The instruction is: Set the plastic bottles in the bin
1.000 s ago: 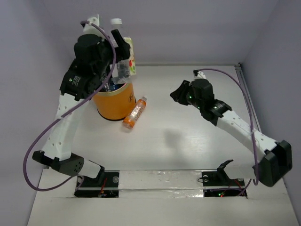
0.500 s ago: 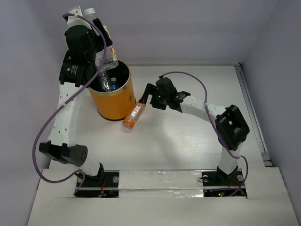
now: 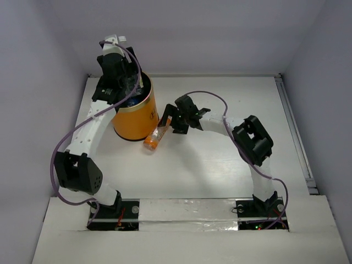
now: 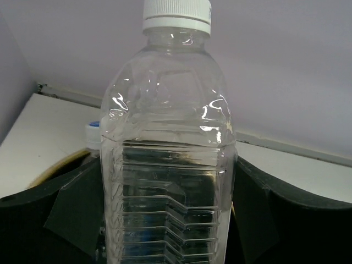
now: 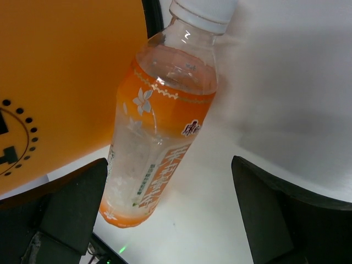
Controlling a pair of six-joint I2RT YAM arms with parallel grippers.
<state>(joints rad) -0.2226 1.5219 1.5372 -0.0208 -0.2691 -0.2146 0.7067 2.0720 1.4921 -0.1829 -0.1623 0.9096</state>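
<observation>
My right gripper's open fingers are on both sides of the orange-labelled bottle, so I will move that gripper slightly down and toward the bin and close it around the bottle's middle (image 3: 159, 131) (image 5: 154, 144).
A clear ribbed plastic bottle (image 4: 168, 165) with a white cap stands upright between my left gripper's (image 4: 168, 220) dark fingers, which are shut on it. In the top view that left gripper (image 3: 125, 63) hangs over the far-left rim of the orange bin (image 3: 136, 118). An orange-labelled bottle (image 3: 157, 132) lies on the table against the bin's right side. My right gripper (image 3: 171, 124) is open right beside it. In the right wrist view the orange bottle (image 5: 159, 137) lies between the wide-open jaws of that gripper (image 5: 168, 212), close to the left finger (image 5: 71, 206), next to the bin wall (image 5: 55, 71).
Another bottle with a blue-and-white cap (image 4: 94, 133) sits inside the bin. Purple cables loop from both arms. A raised rail (image 3: 286, 110) runs along the table's right edge, and walls close in the back and sides.
My left arm has brought the clear bottle down from high above the bin to its mouth. My right arm has swung left to the orange bottle and its jaws have opened wide.
</observation>
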